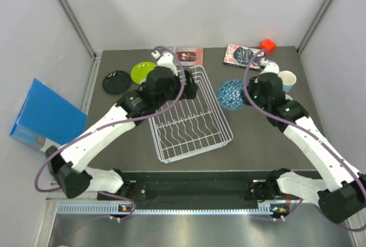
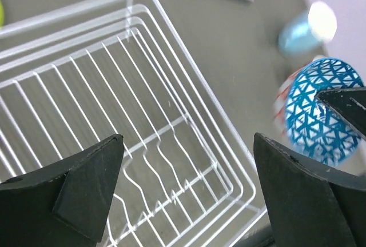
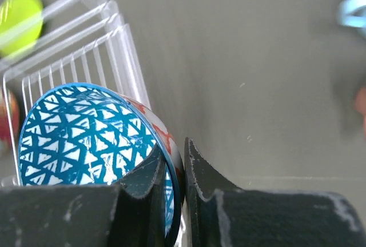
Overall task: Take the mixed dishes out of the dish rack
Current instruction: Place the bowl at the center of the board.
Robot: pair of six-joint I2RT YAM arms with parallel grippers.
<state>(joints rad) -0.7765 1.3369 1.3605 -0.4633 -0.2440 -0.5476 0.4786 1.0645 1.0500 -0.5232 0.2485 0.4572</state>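
Observation:
Next, my right gripper moves outward, away from the rack, and down to the bare, open table between the rack and the light blue mug [image 1: 287, 79].
The white wire dish rack [image 1: 191, 122] lies mid-table, with no dishes showing inside it. My left gripper [image 1: 191, 87] hangs open and empty over its far end [image 2: 143, 87]. My right gripper [image 3: 174, 167] is shut on the rim of the blue-patterned bowl [image 3: 86, 135], just right of the rack [image 1: 230, 94]; red pattern shows behind its rim. The lime green plate [image 1: 143, 73] and black plate [image 1: 116, 81] lie left of the rack. The light blue mug [image 1: 287, 79] stands at far right. The red plate and the salmon cup are not clearly in view.
Two books [image 1: 190, 56] [image 1: 240, 56] and a red block [image 1: 267, 45] lie along the far edge. A blue box [image 1: 46, 115] leans against the left wall. Grey walls enclose the table on three sides.

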